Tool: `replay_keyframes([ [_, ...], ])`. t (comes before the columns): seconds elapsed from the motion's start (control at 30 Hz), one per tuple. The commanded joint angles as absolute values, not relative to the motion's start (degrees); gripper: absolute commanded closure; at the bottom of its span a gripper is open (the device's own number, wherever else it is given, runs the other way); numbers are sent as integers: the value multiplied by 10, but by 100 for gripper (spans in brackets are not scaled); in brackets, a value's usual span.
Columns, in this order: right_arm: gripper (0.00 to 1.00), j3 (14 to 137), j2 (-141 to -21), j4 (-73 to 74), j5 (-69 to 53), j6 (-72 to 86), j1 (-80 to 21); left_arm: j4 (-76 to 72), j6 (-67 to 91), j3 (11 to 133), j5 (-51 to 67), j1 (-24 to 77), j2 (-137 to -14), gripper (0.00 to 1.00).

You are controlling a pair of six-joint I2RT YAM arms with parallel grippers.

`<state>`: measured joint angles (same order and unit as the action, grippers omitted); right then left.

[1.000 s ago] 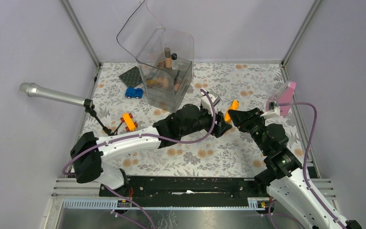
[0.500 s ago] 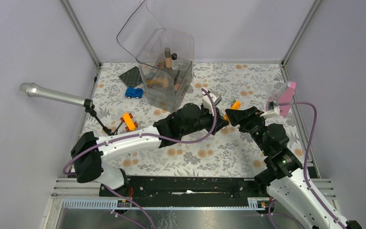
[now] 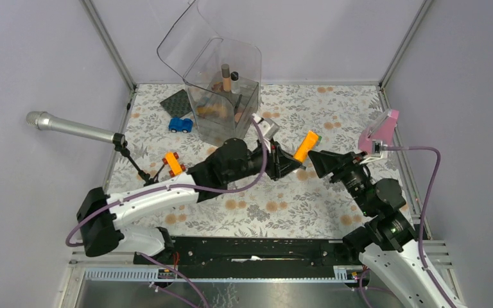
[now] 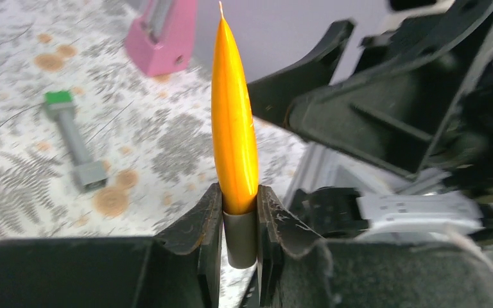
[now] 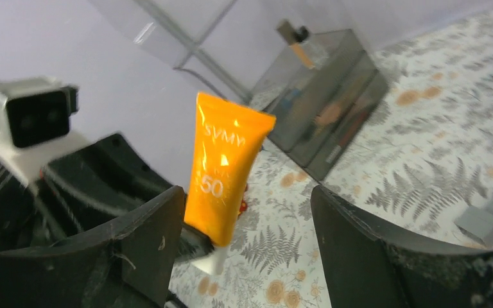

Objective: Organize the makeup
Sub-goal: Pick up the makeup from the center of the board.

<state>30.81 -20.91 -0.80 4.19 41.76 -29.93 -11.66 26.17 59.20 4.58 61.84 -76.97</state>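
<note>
I will next tilt my right gripper upward and move it onto the orange tube's flat end (image 3: 309, 139) (image 5: 228, 138), because that loose end is to its left in the top view.
My left gripper (image 3: 287, 164) is shut on the cap end of an orange makeup tube (image 3: 307, 145) and holds it above the mat. In the left wrist view the tube (image 4: 233, 115) stands up from the shut gripper (image 4: 239, 206). My right gripper (image 3: 316, 160) is open just right of the tube; in the right wrist view the tube (image 5: 228, 168) hangs by its left finger, not gripped by this gripper (image 5: 244, 208). A grey tube with a green cap (image 4: 72, 136) lies on the mat. Several cosmetics (image 3: 228, 78) stand in the clear organizer (image 3: 226, 109).
A pink object (image 3: 380, 131) stands at the right edge. A silver microphone (image 3: 69, 128) on a stand is at the left. A blue toy car (image 3: 180, 124), an orange toy car (image 3: 172, 163) and a dark plate (image 3: 176, 102) lie left of the organizer.
The two grippers were together at the orange tube. The left gripper has drawn back to the left with the tube, and the right gripper has pulled away to the right, open.
</note>
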Motion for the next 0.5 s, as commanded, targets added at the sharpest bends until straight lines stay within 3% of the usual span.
replay_keyframes([
  [0.0, 21, 342, -182, -108, -72, 341, -298, -235, 347, 593, 168, 606, -705, 100],
  [0.2, 17, 407, -197, -124, -158, 295, -298, -280, 376, 580, 196, 606, -658, 100],
  [0.47, 23, 407, -259, -272, -195, 361, -297, -303, 382, 577, 206, 606, -645, 100],
])
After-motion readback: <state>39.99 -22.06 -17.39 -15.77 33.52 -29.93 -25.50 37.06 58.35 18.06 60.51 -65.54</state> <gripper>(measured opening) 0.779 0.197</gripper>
